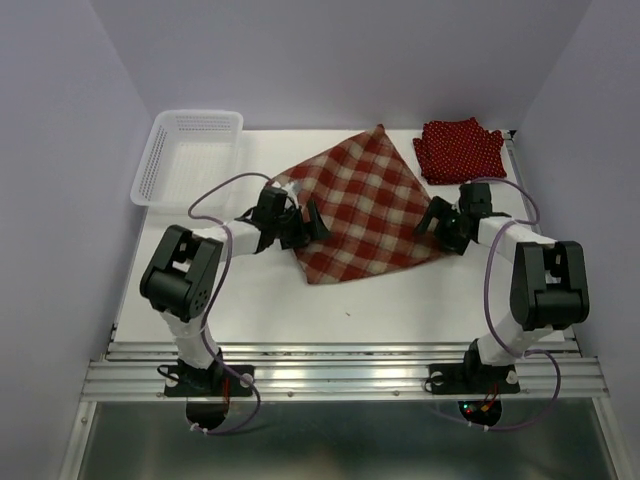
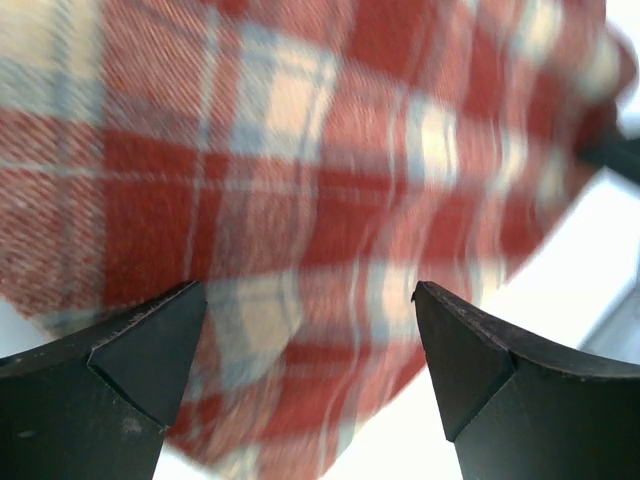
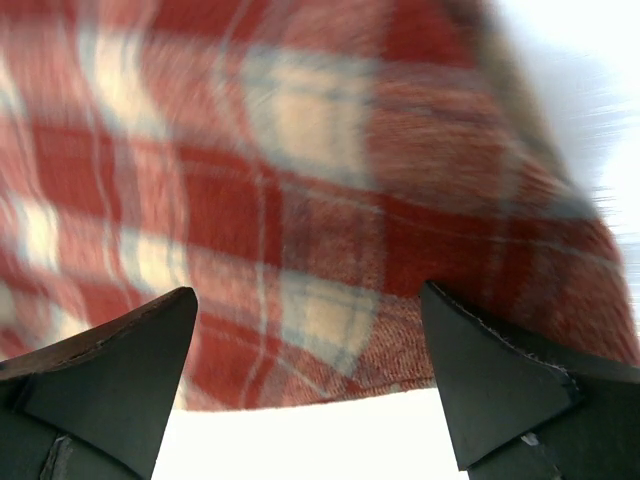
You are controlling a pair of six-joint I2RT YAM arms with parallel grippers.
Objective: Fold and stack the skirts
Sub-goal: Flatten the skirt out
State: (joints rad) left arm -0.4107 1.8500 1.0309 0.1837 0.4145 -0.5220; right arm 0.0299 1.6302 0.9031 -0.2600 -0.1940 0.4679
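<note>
The near corner of the plaid skirt is free, so my right gripper will swing back and to its left in the top view, over that corner, and close.
A red-and-cream plaid skirt lies spread flat like a diamond in the middle of the white table. A dark red polka-dot skirt sits folded at the back right. My left gripper is open at the plaid skirt's left edge, its fingers straddling the cloth with nothing gripped. At the skirt's right corner my right gripper is open too; the plaid hem lies just ahead of its spread fingers.
A white plastic lattice basket stands at the back left of the table. Pale walls close in on the left, the right and behind. A metal rail runs along the near edge by the arm bases.
</note>
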